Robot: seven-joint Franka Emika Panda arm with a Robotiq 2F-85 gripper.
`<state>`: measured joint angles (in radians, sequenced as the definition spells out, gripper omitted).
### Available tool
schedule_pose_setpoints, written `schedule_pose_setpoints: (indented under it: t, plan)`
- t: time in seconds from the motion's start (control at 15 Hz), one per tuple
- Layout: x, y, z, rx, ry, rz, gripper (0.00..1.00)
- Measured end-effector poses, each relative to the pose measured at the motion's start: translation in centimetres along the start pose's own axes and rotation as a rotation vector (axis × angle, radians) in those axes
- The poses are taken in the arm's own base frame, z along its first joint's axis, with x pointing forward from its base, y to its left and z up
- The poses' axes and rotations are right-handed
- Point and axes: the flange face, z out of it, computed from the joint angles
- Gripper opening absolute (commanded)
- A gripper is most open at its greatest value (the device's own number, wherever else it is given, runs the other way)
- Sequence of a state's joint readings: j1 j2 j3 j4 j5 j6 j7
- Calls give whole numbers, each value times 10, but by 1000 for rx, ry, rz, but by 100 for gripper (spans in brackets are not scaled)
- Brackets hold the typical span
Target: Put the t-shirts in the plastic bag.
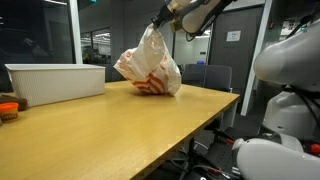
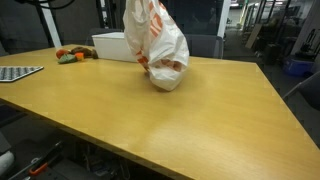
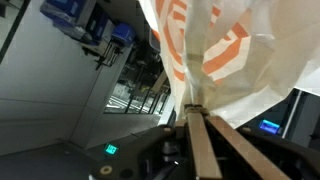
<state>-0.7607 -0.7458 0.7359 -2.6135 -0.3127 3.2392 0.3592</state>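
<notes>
My gripper will next lower the bag's top edge down toward the bag's bulging lower part (image 1: 156, 74) and let go of it, because the bottom of the bag already reaches the tabletop.
A white plastic bag with orange print (image 1: 150, 65) hangs bulging over the wooden table; its bottom rests on or just above the tabletop, also in the other exterior view (image 2: 157, 45). My gripper (image 1: 161, 24) is shut on the bag's top and holds it up. In the wrist view the fingers (image 3: 192, 108) are pressed together on the bag's gathered plastic (image 3: 220, 50). No t-shirts show; whatever fills the bag is hidden inside it.
A white rectangular bin (image 1: 55, 82) stands at the table's far side, also seen behind the bag (image 2: 110, 46). Small colourful items (image 2: 70, 55) lie next to it. A black-and-white patterned board (image 2: 18, 73) sits at the table edge. Office chairs (image 1: 215, 75) stand beyond the table (image 2: 200, 120).
</notes>
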Motion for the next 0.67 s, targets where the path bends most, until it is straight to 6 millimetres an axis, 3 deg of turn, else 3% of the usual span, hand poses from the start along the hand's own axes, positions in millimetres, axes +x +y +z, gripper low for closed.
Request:
schedule_pose_setpoints:
  t: [0.2,0.47,0.67]
  plan:
    - [-6,-15,-7,-30,-23,-22,0]
    - [-31,-52,-5,107,-174,-79,0]
    - [-46,-67,2,235,-258,-97,0]
